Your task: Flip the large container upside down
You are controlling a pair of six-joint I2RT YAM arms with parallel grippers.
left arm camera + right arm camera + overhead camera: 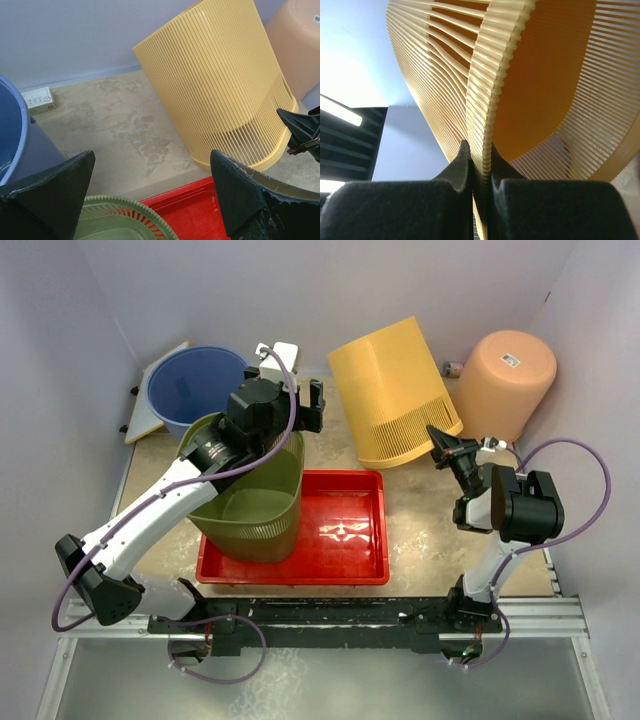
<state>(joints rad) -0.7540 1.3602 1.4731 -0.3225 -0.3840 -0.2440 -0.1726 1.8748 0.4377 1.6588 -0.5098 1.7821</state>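
My right gripper lowers just a little next, then will release the gripped rim of the yellow container (395, 390) above the tabletop (428, 468) beside the red tray, since the container already leans bottom-up and can drop onto its rim.
The large yellow slatted container (395, 390) stands tilted at the back of the table, mouth downward and closed base up. It also shows in the left wrist view (225, 85). My right gripper (440, 437) is shut on its ribbed rim (490, 100), one finger outside and one inside the wall, at the container's right lower edge. My left gripper (312, 405) is open and empty, its fingers (55, 190) spread wide above the far rim of a green slatted bin (250, 510).
The green bin (120, 220) stands upright in a red tray (350, 530) at the table's front. A blue tub (190, 385) is at the back left. A peach bucket (505, 380) stands upside down at the back right. A small white box (37, 97) lies by the back wall.
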